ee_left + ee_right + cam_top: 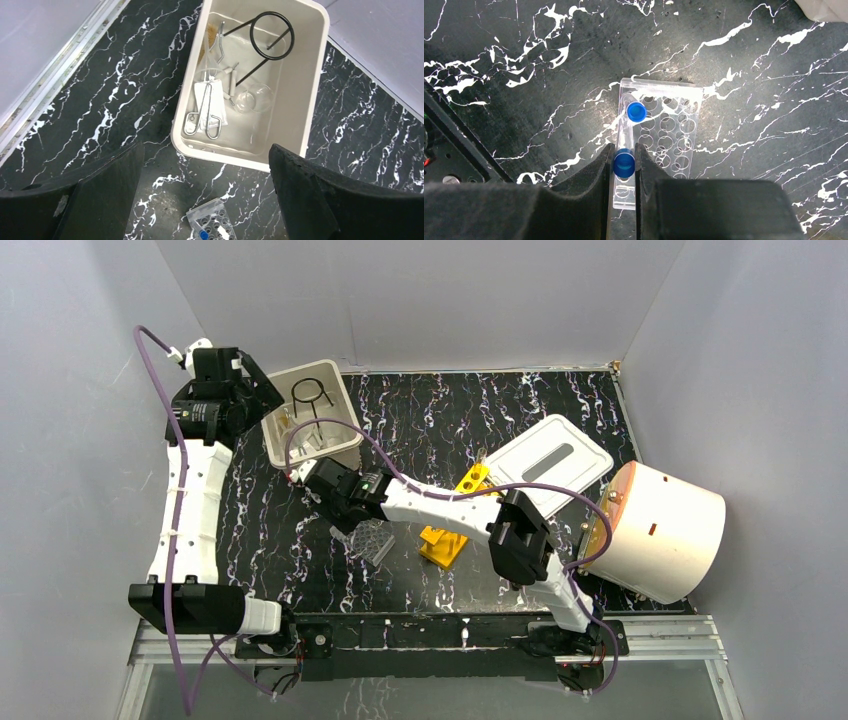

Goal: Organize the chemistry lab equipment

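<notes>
The blue-capped tube hangs over the column of the tray hole (625, 134) beside the standing tube, so my right gripper needs to go down next to sink the tube into that hole and let go of it.
My right gripper (624, 152) is shut on a blue-capped tube (624, 165), held just over the left column of the clear ridged tray (674, 137). A second blue-capped tube (637, 112) stands in that tray. From above, the right gripper (335, 502) hangs over the tray (370, 542), with the yellow tube rack (455, 522) to its right. My left gripper (207, 200) is open and holds nothing, hovering beside the beige bin (240, 155). Inside the bin lie the black wire loop (254, 47), metal tongs (205, 112) and clear glassware (255, 97).
The white slotted lid (550, 458) lies right of centre on the black marbled table. The big white cylinder with an orange face (665, 530) rests at the right edge. The bin (335, 390) sits at the back left, close to the left gripper (262, 392). Grey walls enclose the table.
</notes>
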Available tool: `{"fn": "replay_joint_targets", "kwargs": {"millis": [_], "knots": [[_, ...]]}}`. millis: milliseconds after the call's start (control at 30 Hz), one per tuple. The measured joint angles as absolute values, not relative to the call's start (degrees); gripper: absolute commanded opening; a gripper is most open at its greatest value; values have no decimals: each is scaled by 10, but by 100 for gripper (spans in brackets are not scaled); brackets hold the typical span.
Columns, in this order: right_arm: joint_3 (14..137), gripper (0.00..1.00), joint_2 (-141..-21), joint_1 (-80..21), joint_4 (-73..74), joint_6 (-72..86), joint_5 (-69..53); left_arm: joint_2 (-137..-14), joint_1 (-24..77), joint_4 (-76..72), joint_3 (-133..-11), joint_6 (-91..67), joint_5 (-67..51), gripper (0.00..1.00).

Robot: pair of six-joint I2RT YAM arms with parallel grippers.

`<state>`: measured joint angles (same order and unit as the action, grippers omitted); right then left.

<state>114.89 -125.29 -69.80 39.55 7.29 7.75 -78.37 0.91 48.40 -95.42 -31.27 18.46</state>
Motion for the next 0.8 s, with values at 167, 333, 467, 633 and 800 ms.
{"fn": "replay_joint_targets", "kwargs": {"millis": [167, 333, 467, 633, 800], "knots": [[1177, 14, -1275, -698, 413, 73, 80, -785, 9, 485, -954, -306, 205, 95], [1209, 17, -1295, -698, 435, 72, 83, -785, 9, 485, -954, -302, 211, 96], [1229, 22, -1312, -698, 440, 72, 87, -785, 9, 485, -954, -300, 213, 96], [1242, 30, -1327, -698, 452, 73, 89, -785, 9, 485, -954, -300, 212, 96], [1260, 39, -1335, -698, 465, 76, 93, -785, 9, 485, -954, -300, 212, 96]]}}
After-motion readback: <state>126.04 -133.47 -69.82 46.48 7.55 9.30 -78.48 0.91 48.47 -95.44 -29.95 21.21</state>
